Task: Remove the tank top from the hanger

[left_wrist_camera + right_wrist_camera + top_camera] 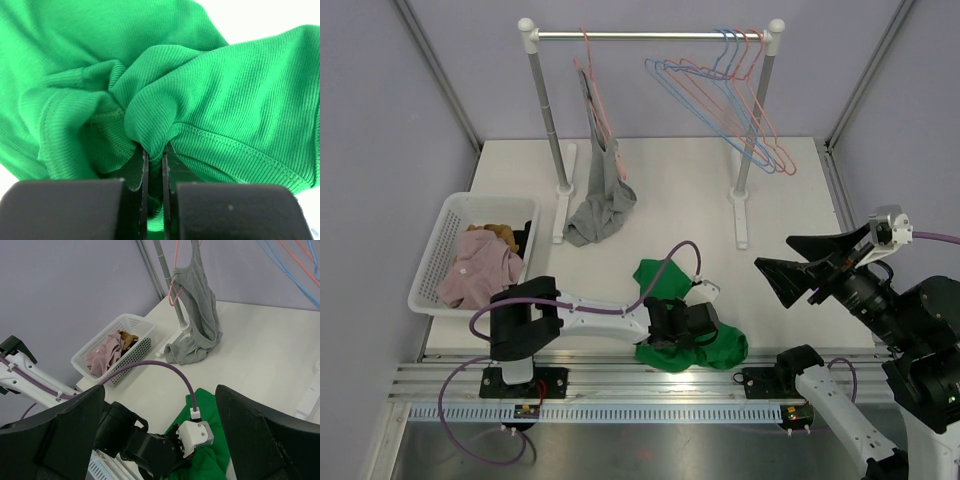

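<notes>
My left gripper lifts next, swings left in the top view, lowers the green garment (663, 278) inside the white basket and releases it, since the basket already holds clothes.
A grey tank top (603, 190) hangs on a pink hanger (597, 95) at the left end of the rail, its hem bunched on the table; it also shows in the right wrist view (199, 322). A green garment (663, 278) lies crumpled at the table's front middle. My left gripper (710, 338) rests low on it, shut on a fold of the green ribbed cloth (225, 100), as the left wrist view (154, 152) shows. My right gripper (772, 252) is open and empty, raised at the right, pointing left over the green garment (206, 401).
A white clothes rack (650, 36) stands at the back, with several empty blue and pink hangers (725, 95) at its right end. A white basket (428, 272) with pink and brown clothes sits at the left. A metal rail runs along the front edge.
</notes>
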`<state>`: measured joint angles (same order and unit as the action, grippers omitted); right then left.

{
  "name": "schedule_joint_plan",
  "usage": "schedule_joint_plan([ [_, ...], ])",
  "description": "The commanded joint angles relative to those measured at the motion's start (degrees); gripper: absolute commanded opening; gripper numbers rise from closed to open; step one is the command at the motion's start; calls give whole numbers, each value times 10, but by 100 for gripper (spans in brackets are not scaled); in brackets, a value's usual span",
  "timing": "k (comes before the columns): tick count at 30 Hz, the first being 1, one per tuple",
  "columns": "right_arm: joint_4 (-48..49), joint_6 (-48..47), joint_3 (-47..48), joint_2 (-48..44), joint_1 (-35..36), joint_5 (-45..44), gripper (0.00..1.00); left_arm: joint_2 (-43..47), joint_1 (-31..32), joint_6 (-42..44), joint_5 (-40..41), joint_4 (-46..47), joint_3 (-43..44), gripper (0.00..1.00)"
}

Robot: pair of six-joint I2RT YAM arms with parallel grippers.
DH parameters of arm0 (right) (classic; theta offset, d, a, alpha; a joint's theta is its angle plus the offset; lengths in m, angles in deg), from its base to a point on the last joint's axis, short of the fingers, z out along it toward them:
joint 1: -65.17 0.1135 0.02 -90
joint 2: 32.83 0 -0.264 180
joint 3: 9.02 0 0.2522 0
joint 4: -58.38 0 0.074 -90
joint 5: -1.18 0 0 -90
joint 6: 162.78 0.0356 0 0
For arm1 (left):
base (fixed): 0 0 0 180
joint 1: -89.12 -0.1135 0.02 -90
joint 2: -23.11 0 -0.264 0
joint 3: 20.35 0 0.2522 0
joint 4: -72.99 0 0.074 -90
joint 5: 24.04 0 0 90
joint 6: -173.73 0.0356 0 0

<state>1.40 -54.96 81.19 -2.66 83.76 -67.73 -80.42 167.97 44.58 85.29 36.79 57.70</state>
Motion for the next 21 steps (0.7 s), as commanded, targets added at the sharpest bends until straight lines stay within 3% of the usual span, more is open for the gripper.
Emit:
schedule_joint_plan([
  [1,-3,-9,4,-5,-1,-2,99,50,1,-35,61,-72,-7,0],
  [6,-13,-23,11,-6,-2,-24,99,181,-5,-81,200,-210,15,0],
  [13,-13,-29,16,-13,-1,-38,100,337,-71,-110,298,-399,62,0],
  [21,1,-30,20,-8,-1,-41,100,476,-302,61,262,-394,148,0],
])
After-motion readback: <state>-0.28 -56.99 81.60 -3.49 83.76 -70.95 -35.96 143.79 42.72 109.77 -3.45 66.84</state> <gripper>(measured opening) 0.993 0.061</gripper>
